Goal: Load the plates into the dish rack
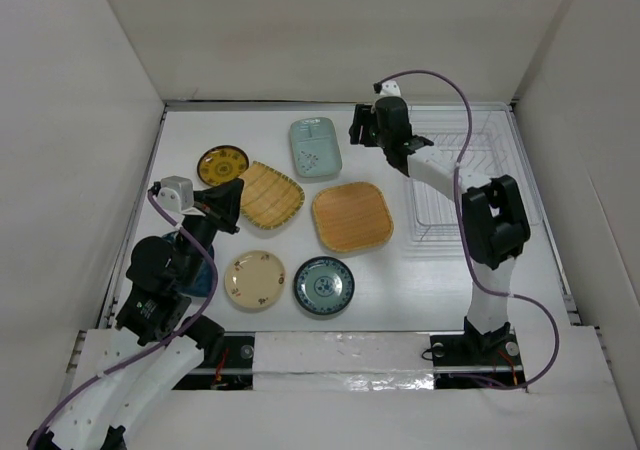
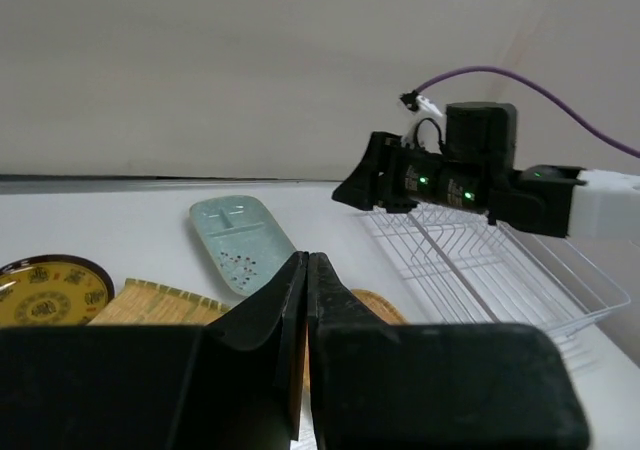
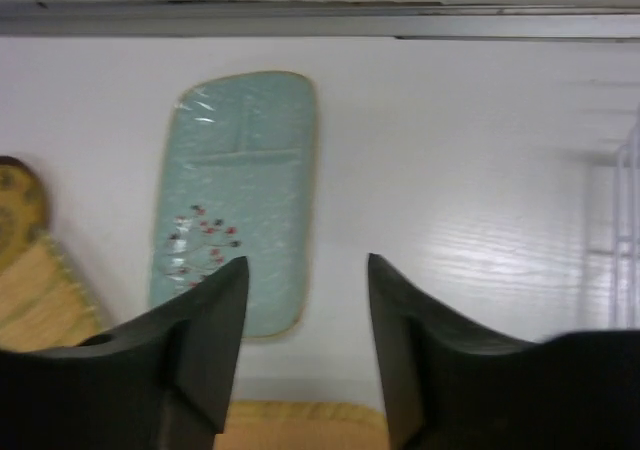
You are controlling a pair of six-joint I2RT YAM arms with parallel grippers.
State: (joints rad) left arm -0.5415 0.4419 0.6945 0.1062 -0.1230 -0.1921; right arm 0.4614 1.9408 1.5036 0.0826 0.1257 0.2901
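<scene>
The right gripper lowers and shifts next toward the pale green plate's edge facing the rack, fingers astride that edge by the plate's near corner.
Six plates lie flat on the white table: a yellow patterned round one [image 1: 222, 165], a tan woven one [image 1: 269, 194], a pale green rectangular one [image 1: 315, 148], a tan wooden square one [image 1: 351, 216], a cream round one [image 1: 254, 278] and a teal-blue round one [image 1: 323, 285]. The white wire dish rack [image 1: 470, 180] stands at the right with no plate in it. My left gripper [image 1: 232, 202] [image 2: 306, 260] is shut and empty, over the woven plate's left edge. My right gripper [image 1: 358, 130] [image 3: 307, 265] is open and empty, just right of the green plate [image 3: 240, 195].
White walls close in the table on the left, back and right. The right arm [image 2: 450, 180] reaches across the rack's [image 2: 480, 265] far-left corner. A dark blue thing [image 1: 198, 278] shows partly under the left arm.
</scene>
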